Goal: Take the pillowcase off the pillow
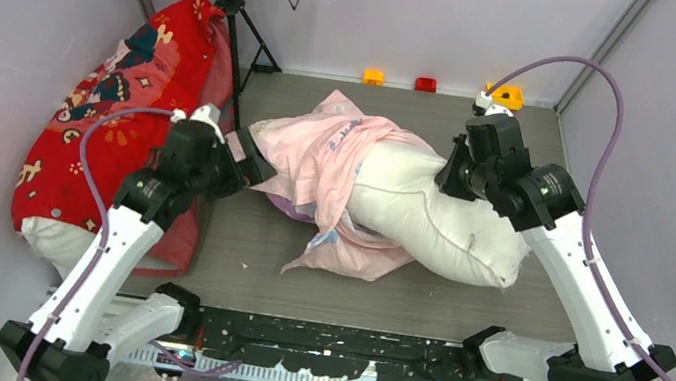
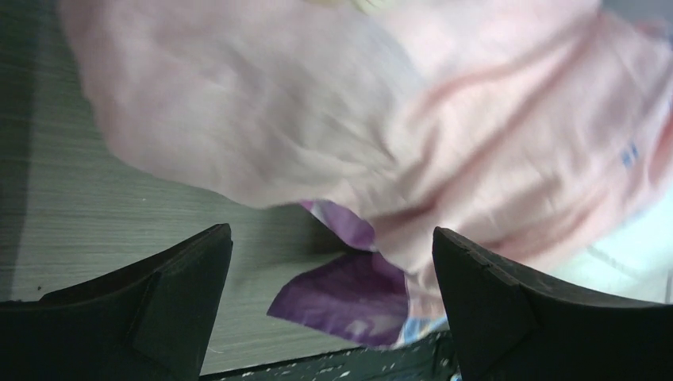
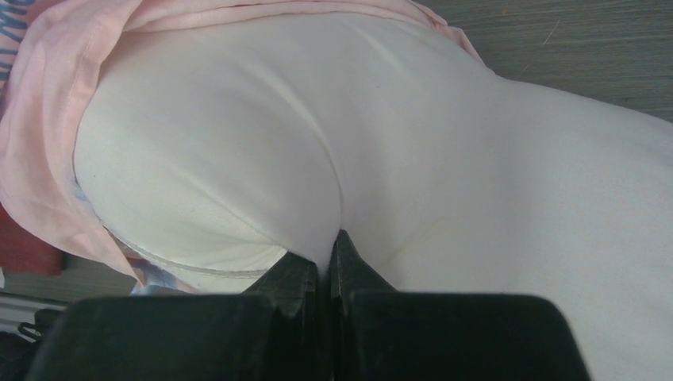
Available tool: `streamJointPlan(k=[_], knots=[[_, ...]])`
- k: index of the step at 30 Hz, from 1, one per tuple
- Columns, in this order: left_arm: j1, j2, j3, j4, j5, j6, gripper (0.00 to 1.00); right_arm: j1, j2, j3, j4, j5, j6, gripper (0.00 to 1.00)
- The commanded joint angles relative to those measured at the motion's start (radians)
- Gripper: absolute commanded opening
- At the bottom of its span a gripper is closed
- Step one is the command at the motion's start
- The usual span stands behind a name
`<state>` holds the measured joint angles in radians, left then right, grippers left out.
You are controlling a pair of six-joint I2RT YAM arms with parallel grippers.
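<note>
I will lower my left gripper and move it outward, then close its open fingers on the pillowcase's loose end (image 2: pixel 246 151), because that pink cloth (image 2: pixel 317 119) is below them and just outward.
The pale pink pillowcase (image 1: pixel 323 163) with blue lettering lies bunched over the left end of the plump white pillow (image 1: pixel 436 215) in the middle of the table. Most of the pillow is bare. My right gripper (image 1: pixel 448 172) is shut, pinching a fold of the pillow's fabric (image 3: pixel 333 159) at its far side; its fingertips (image 3: pixel 343 242) press into the white cloth. My left gripper (image 1: pixel 251 170) is open and empty just left of the pillowcase. In the left wrist view the pink cloth (image 2: pixel 317 119) lies ahead of my gripper (image 2: pixel 333 238), with a purple printed corner (image 2: pixel 353 294) between the fingers.
A second pillow in a red cartoon-patterned case (image 1: pixel 114 107) leans at the left wall. A black tripod stand (image 1: pixel 236 34) rises behind it. Small yellow and red blocks (image 1: pixel 426 84) sit along the back edge. A black rail (image 1: pixel 331 346) crosses the near edge.
</note>
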<state>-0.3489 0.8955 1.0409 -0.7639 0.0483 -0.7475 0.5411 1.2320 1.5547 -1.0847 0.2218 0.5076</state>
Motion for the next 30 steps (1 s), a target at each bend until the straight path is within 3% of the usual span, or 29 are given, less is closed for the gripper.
streamJointPlan(k=[1, 8, 14, 20, 22, 25, 26, 30], knots=[[0.126, 0.041, 0.003, 0.008, -0.007, -0.192, 1.00, -0.004, -0.093, -0.004, 0.109, 0.048, 0.030, 0.00], [0.289, 0.016, -0.087, 0.114, 0.093, -0.299, 1.00, -0.005, -0.104, -0.027, 0.102, 0.050, 0.024, 0.00], [0.321, 0.073, -0.180, 0.309, 0.223, -0.402, 0.99, -0.004, -0.128, -0.040, 0.116, 0.032, 0.019, 0.00], [0.321, 0.120, -0.289, 0.601, 0.266, -0.508, 0.80, -0.005, -0.147, -0.039, 0.117, 0.017, 0.018, 0.00], [0.323, 0.138, -0.294, 0.625, 0.240, -0.506, 0.63, -0.005, -0.152, -0.038, 0.116, 0.015, 0.022, 0.00], [0.339, 0.142, -0.289, 0.652, 0.208, -0.472, 0.08, -0.005, -0.155, -0.031, 0.107, 0.027, 0.018, 0.00], [0.344, 0.137, -0.277, 0.644, 0.199, -0.452, 0.01, -0.004, -0.156, -0.027, 0.096, 0.041, 0.015, 0.00], [0.389, 0.088, -0.177, 0.513, 0.088, -0.266, 0.00, -0.005, -0.170, -0.016, 0.049, 0.139, -0.016, 0.00]])
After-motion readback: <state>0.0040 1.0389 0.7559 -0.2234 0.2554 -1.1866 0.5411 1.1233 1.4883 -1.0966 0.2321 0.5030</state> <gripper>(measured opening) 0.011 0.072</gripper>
